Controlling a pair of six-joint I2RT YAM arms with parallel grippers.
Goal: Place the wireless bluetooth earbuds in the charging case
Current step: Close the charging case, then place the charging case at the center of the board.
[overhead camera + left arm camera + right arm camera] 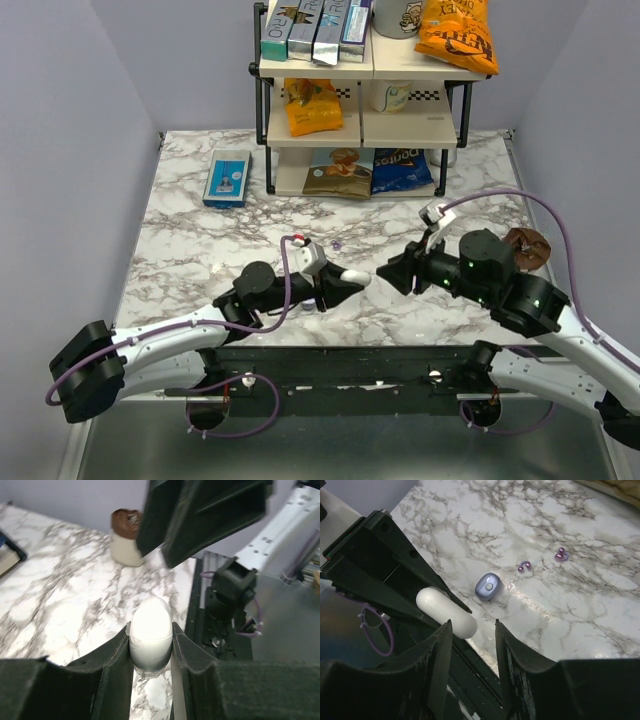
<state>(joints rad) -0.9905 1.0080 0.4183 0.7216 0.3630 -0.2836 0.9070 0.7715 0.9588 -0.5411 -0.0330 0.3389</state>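
Note:
My left gripper swings outward and lower next, tilting its fingers down until the case rests on the marble (pixel 393 219) (pixel 37 597) in front of the shelf's blue bag.
The held thing (pixel 150 625) is a white, egg-shaped shell with a seam round it. My left gripper (pixel 151 630) is shut on its sides, and its rounded end sticks out past the fingertips. From above, the held thing (pixel 357 278) points right at my right gripper (pixel 385 272). The right gripper (pixel 472 622) is open, and the tip of the held thing (pixel 447 611) sits at its mouth beside the left finger. A lavender-blue oval piece (pixel 487 586) lies on the marble, with two tiny purple pieces (pixel 524 566) (pixel 561 555) beyond it. The two tiny purple pieces are the earbuds.
A shelf (pixel 360 120) of snack bags and boxes stands at the back. A blue rectangular box (pixel 227 178) lies at the back left. A brown-topped cup (pixel 525 248) stands by the right arm (pixel 520 290). The table's near edge and mounting rail (pixel 340 365) run just below both grippers.

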